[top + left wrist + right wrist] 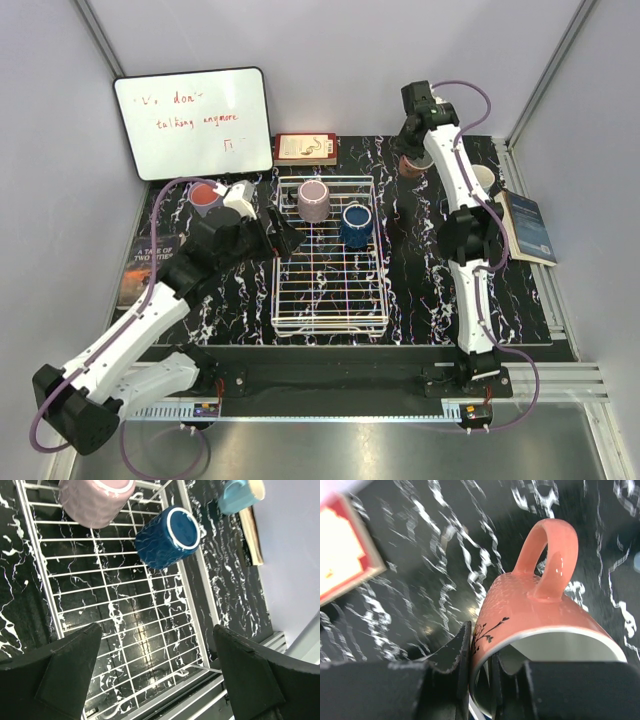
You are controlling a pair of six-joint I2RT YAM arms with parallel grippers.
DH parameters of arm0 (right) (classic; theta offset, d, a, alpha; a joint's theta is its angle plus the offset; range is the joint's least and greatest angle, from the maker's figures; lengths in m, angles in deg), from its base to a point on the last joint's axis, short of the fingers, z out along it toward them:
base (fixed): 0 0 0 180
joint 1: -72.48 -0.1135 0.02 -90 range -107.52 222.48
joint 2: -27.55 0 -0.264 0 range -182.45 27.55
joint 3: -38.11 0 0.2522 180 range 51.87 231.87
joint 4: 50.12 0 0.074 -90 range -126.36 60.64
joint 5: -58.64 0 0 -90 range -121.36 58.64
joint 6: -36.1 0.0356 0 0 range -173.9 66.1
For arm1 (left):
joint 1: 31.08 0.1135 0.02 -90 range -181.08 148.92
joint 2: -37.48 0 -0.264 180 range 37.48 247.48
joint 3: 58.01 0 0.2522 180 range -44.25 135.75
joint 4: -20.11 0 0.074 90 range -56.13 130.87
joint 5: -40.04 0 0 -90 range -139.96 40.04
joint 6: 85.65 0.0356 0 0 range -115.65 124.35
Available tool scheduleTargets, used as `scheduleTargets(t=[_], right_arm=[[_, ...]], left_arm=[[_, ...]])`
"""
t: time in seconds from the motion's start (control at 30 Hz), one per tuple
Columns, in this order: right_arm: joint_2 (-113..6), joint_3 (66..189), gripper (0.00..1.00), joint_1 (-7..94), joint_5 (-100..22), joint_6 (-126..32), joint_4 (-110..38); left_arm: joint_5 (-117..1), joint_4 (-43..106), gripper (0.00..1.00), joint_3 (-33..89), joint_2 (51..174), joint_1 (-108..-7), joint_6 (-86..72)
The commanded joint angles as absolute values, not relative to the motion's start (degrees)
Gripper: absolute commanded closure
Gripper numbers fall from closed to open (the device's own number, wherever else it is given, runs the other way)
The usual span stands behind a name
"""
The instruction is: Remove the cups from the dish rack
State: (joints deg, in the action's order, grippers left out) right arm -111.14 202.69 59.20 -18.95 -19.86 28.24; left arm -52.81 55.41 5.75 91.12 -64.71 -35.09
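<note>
The terracotta mug (530, 605) is still above the table, so my right gripper will next lower toward the bare tabletop between dish rack and light blue cup and release the mug's rim.
The white wire dish rack (330, 290) sits mid-table and holds a mauve cup (313, 200) and a dark blue cup (357, 225). Both also show in the left wrist view, mauve cup (95, 500) and dark blue cup (167, 537), on the rack's grid (125, 605). My left gripper (282, 238) hangs open and empty over the rack's left side, its fingers (65, 672) wide apart. A lavender cup (206, 198) stands on the table at the left. My right gripper (413, 152) is shut on the rim of a terracotta mug (530, 605) at the far right, above the table. A light blue cup (240, 495) stands right of the rack. The lavender cup, salmon pink inside, is at the left.
A whiteboard (192, 122) leans at the back left. A red book (306, 148) lies behind the rack, another book (527, 225) at the right edge and a dark one (150, 262) at the left. The red book also shows in the right wrist view (345, 555).
</note>
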Motion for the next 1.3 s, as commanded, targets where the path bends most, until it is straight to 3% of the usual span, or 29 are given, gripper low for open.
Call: scheduleTargets(t=[0.0, 0.87, 1.1, 1.27], right_arm=[[-111.5, 203.7, 1.0, 61.2, -21.1, -19.3, 31.9], [-117.7, 197.8, 1.0, 62.0, -17.9, -22.0, 30.9], [-115.9, 198.1, 0.71, 61.9, -18.7, -21.7, 30.4], [-112.1, 197.3, 0.32, 61.8, -23.4, -21.7, 27.9]], left_arm=[[-54.3, 55.2, 0.03, 6.2, 92.1, -64.7, -34.7], [-53.7, 55.8, 0.05, 5.0, 95.9, -65.9, -35.6], [-53.6, 55.8, 0.05, 5.3, 96.4, -66.0, -35.6], [-52.9, 55.7, 0.05, 5.8, 96.4, -66.0, -34.4]])
